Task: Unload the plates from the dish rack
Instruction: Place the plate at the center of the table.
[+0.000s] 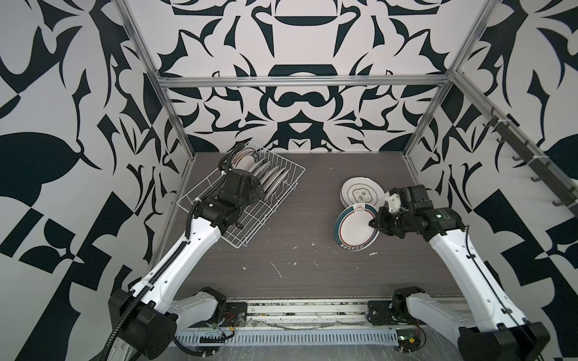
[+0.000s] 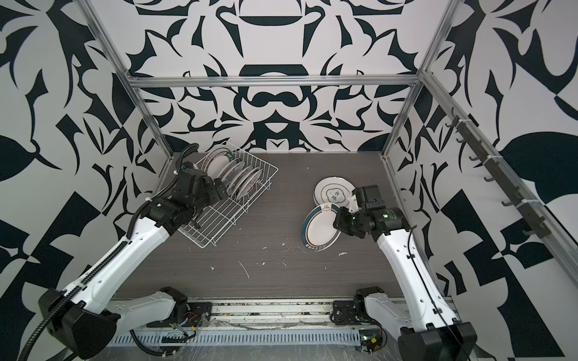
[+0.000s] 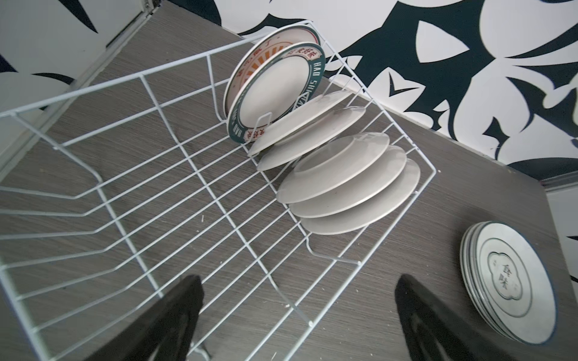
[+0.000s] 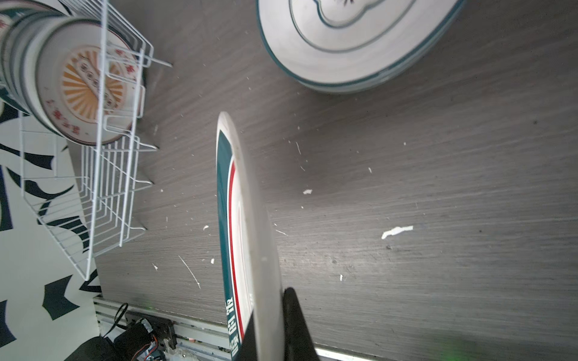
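The tabletop down and back from the tilted plate is clear of dishes. My right gripper should bring the plate down and back to the tabletop there and let go of the plate's rim.
The white wire dish rack (image 1: 250,233) (image 2: 215,226) sits at the table's back left, with several plates (image 1: 269,176) (image 3: 344,184) leaning in its far end. My left gripper (image 3: 298,281) (image 1: 261,192) hovers open over the rack just short of those plates, with only wires and table between its fingers. At the right, my right gripper (image 1: 375,223) (image 4: 270,308) is shut on the rim of a teal-rimmed plate (image 1: 353,229) (image 4: 250,218), which hangs tilted above the table. Behind that plate, a stack of plates (image 1: 359,190) (image 3: 506,281) lies flat.
Aluminium frame posts (image 1: 175,118) stand at the table's back corners before patterned walls. A rail of hooks (image 1: 528,159) runs along the right wall. White scraps (image 1: 276,270) litter the dark wood table between the rack and the stack.
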You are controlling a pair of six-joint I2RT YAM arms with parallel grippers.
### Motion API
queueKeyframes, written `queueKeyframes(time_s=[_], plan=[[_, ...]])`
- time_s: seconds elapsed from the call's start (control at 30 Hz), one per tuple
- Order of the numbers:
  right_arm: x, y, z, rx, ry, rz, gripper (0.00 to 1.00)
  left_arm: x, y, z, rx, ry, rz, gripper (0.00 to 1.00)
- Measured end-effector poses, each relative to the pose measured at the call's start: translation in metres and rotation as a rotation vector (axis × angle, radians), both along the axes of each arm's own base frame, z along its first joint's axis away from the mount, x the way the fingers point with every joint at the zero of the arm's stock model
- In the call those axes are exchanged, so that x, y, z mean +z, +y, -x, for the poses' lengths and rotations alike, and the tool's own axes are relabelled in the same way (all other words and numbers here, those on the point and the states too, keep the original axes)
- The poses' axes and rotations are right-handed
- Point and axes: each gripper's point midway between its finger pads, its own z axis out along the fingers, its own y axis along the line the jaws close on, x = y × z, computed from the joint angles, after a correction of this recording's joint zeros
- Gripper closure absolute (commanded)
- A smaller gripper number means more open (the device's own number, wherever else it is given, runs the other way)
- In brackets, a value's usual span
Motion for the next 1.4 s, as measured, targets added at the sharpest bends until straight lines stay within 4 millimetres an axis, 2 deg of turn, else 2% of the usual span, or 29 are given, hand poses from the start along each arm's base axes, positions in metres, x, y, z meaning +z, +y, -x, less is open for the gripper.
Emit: queueKeyframes(time_s=[0.13, 0.3, 0.63, 0.93, 1.3, 1.4], plan=[[-0.025, 0.002, 0.009, 0.008, 0.075, -0.006, 1.0, -0.003, 0.003, 0.001, 0.004, 0.007, -0.023, 0.01], [-0.042, 0.01, 0.012, 0.021, 0.113, -0.051, 1.0, -0.015, 0.007, 0.009, -0.006, 0.023, -0.045, 0.01], [-0.071, 0.022, 0.015, 0.032, 0.18, -0.129, 1.0, -0.016, 0.007, 0.017, -0.039, 0.003, -0.036, 0.01], [-0.088, 0.029, 0.02, 0.016, 0.215, -0.181, 1.0, -0.025, 0.004, 0.014, -0.054, 0.029, -0.057, 0.01], [-0.106, 0.034, 0.027, 0.008, 0.247, -0.228, 1.0, -0.025, 0.007, 0.013, -0.049, 0.023, -0.073, 0.01], [-0.108, 0.036, 0.025, 0.01, 0.246, -0.24, 0.93, -0.025, 0.009, 0.013, -0.037, 0.02, -0.083, 0.01]])
